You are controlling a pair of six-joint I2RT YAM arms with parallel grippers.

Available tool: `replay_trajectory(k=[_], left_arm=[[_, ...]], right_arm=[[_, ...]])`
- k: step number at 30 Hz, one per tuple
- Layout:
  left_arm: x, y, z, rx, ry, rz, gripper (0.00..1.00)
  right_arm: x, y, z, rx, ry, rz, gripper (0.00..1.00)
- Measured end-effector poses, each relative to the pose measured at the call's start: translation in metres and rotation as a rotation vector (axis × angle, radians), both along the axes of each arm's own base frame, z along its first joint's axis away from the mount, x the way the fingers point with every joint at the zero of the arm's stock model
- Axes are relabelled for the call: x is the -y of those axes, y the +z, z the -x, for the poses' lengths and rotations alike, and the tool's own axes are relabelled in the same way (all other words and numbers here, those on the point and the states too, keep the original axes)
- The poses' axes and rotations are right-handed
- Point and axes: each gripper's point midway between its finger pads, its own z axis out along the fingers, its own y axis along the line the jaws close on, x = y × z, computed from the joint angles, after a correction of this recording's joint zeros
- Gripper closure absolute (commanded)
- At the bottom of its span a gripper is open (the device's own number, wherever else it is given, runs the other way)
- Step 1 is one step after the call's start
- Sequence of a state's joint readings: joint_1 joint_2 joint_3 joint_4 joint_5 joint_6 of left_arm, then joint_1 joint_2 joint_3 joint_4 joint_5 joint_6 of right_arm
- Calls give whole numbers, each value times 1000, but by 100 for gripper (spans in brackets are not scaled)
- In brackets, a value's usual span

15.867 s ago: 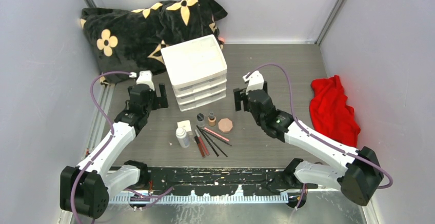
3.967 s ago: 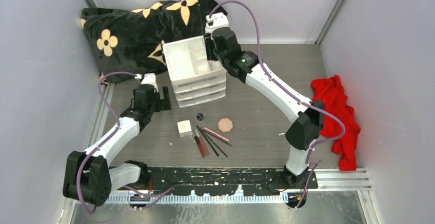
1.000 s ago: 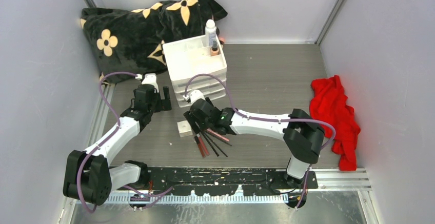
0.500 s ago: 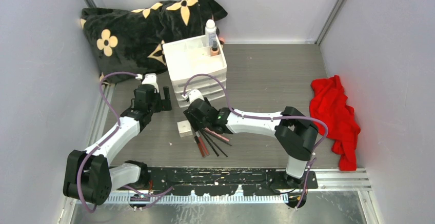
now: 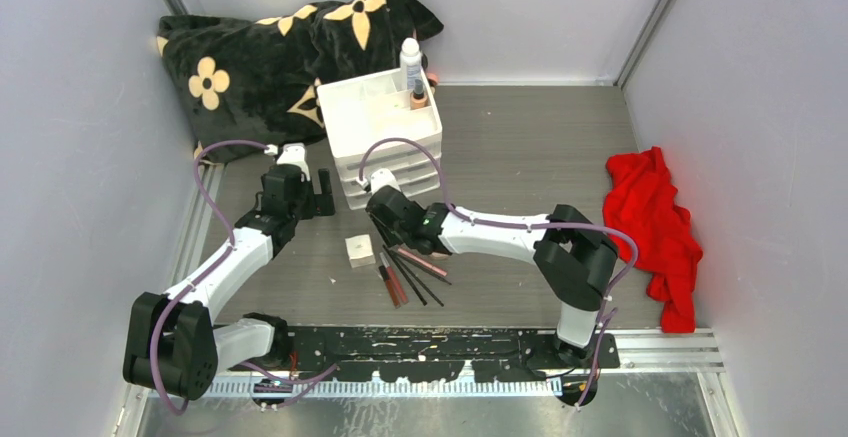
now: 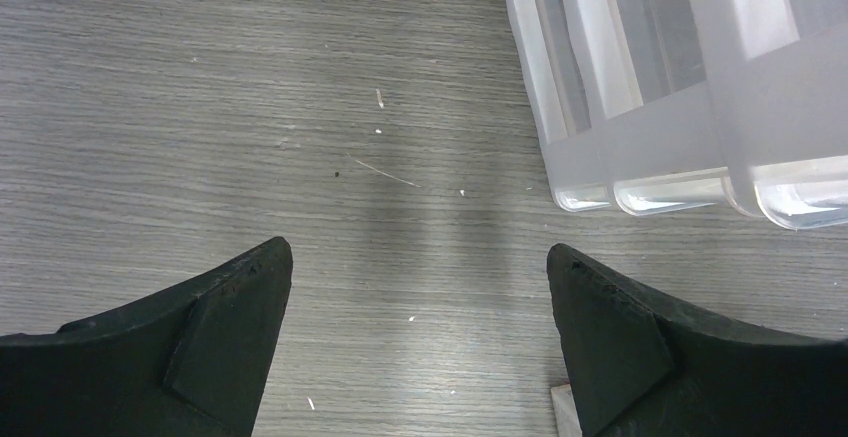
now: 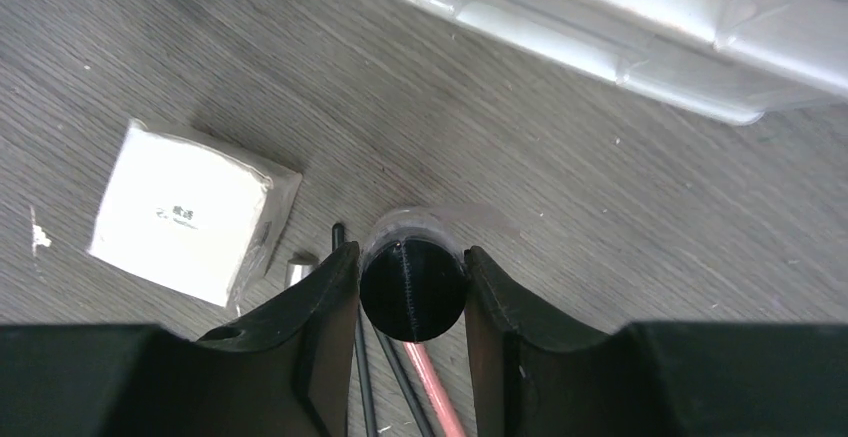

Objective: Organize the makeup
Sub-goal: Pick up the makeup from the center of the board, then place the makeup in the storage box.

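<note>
The robot's right gripper should next carry the black-capped jar up, outward, then down into the top tray [image 5: 365, 117] at the spot beside the tan bottle and release it there, because that spot is empty.
My right gripper [image 7: 410, 254] is low over the table, its jaws pressed against both sides of a small round black-capped jar [image 7: 412, 295]; in the top view it [image 5: 386, 217] sits just in front of the drawer unit [image 5: 388, 175]. A white square box [image 7: 185, 212] lies to its left. Thin black pencils [image 5: 422, 283] and red and pink tubes [image 5: 391, 285] lie just in front of the jar. A white bottle [image 5: 410, 55] and a tan bottle [image 5: 418, 98] stand in the unit's open top tray [image 5: 365, 117]. My left gripper [image 6: 420, 262] hangs open over bare table beside the unit.
A red cloth [image 5: 655, 219] lies at the right wall. A black cushion with tan flowers [image 5: 260, 47] fills the back left corner behind the drawer unit. Grey walls close in both sides and the back.
The right jaws have narrowed onto the black-capped jar, and that gripper has shifted slightly toward the drawer unit. The left arm has not moved.
</note>
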State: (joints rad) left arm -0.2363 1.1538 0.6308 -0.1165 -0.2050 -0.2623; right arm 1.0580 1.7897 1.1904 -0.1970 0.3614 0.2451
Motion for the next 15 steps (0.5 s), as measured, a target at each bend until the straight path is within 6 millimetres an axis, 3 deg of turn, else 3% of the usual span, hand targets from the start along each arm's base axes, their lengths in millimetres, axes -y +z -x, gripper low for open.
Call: replay_trajectory(k=[3,7,10,15], left_arm=[[0,0,0,0,0,0,2],[0,0,0,0,0,0,2],[0,0,0,0,0,0,2],[0,0,0,0,0,0,2]], right_arm=[[-1,13,-3,7,3,18,88],[-6,54,-11,52,12,18,88],[-13,113,-23,118,12,-18,87],[-21,234,-47,282,-16,-179,87]])
